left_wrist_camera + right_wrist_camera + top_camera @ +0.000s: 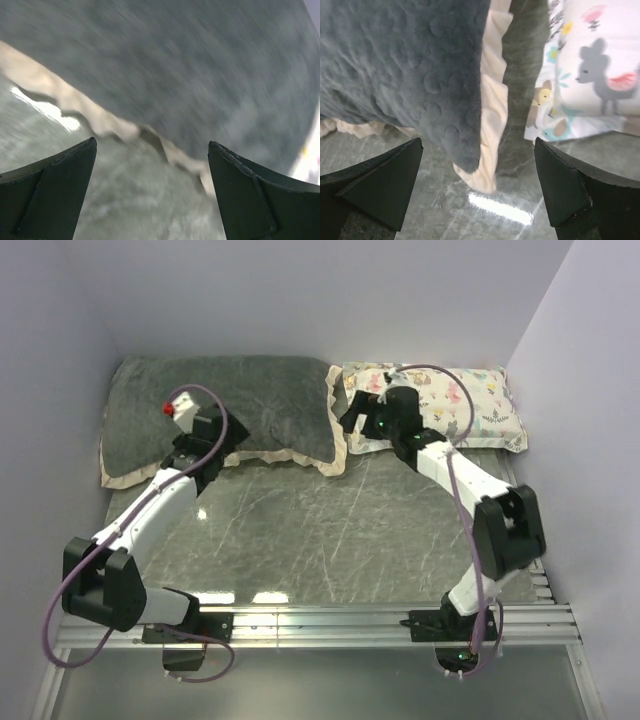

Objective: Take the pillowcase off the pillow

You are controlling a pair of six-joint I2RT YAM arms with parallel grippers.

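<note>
The left gripper comes down next to close on the grey plush beside the frill, as the case's front edge lies below, that border showing between its fingers.
The dark grey plush pillowcase [250, 405] with its cream frill [285, 457] lies plump at the back left of the table. The plain white pillow is hidden inside it. My left gripper [205, 440] is open and empty over the case's front edge; in the left wrist view the blurred grey cover [190, 75] and frill [100, 120] lie just ahead of the gripper [152, 142]. My right gripper [352, 412] is open and empty at the case's right front corner. In the right wrist view that corner [405, 65] and its frill [492, 100] hang between the spread fingers of the gripper [479, 141].
A small animal-and-plant print pillow [470, 405] lies at the back right, just right of the case, and shows in the right wrist view [600, 75]. The grey marble table [330, 530] is walled at the back and both sides. A metal rail [330, 620] runs along the near edge.
</note>
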